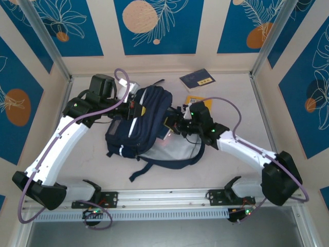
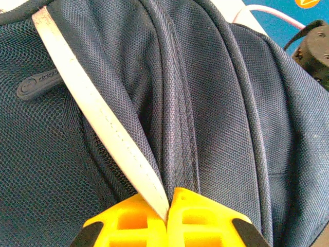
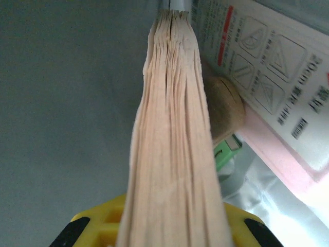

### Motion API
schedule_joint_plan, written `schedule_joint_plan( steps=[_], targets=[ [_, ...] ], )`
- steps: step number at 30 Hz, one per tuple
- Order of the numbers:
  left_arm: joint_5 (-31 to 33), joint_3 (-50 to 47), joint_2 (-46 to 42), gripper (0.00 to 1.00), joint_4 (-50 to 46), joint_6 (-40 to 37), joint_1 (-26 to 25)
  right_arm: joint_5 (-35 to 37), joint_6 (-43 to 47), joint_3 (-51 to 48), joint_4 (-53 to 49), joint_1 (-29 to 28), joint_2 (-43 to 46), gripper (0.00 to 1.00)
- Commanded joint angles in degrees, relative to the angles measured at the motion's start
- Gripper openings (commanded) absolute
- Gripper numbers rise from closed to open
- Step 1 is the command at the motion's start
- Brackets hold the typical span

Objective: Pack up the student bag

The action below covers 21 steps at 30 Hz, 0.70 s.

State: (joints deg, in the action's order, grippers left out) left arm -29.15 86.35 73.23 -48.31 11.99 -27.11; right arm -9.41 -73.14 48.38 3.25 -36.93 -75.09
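The book (image 3: 172, 149) still shows at the bag's opening. My right gripper should next push deeper between the bag's grey lining and the packet, then let go of the book.
The student bag (image 1: 139, 126), dark navy with white stripes, lies in the middle of the table, straps trailing toward the near edge. My left gripper (image 1: 131, 106) sits at the bag's far end; in the left wrist view its yellow fingers (image 2: 139, 221) are shut on a white stripe (image 2: 97, 110) and the navy fabric beside it. My right gripper (image 1: 172, 126) is at the bag's right side. It is shut on a book (image 3: 172, 149) seen edge-on, tan pages toward the camera, reaching into the grey-lined interior (image 3: 67, 103).
Inside the bag, right of the book, lie a white and pink packet printed with set squares (image 3: 272, 92), a brown round object (image 3: 223, 108) and a small green item (image 3: 226, 152). A navy booklet (image 1: 198, 78) and a yellow item (image 1: 191, 99) lie on the table behind the right arm.
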Motion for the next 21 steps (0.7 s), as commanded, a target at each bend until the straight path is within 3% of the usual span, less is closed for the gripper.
schedule_joint_plan(
  steps=[1, 9, 13, 17, 21],
  targets=[
    [-6.22, 2.36, -3.10, 0.00, 14.32, -0.13, 0.51, 4.11, -0.91, 4.51, 2.88, -2.18, -4.98, 0.00],
    [-8.19, 1.66, -2.61, 0.00, 17.13, 1.46, 0.62, 11.20, -4.10, 12.56, 12.48, -6.44, -22.87, 0.00],
    [-9.42, 0.39, -2.01, 0.00, 18.50, 2.47, 1.00, 10.73, -3.57, 18.47, 16.56, -7.17, -32.12, 0.00],
    [-10.48, -1.56, -1.92, 0.00, 20.48, 4.06, 1.85, 10.08, -1.86, 22.72, 13.16, -7.72, -35.57, 0.14],
    [-10.36, -2.78, -2.04, 0.00, 21.23, 4.97, 3.06, 10.62, 0.95, 19.48, 13.38, -7.13, -31.27, 0.37]
  ],
)
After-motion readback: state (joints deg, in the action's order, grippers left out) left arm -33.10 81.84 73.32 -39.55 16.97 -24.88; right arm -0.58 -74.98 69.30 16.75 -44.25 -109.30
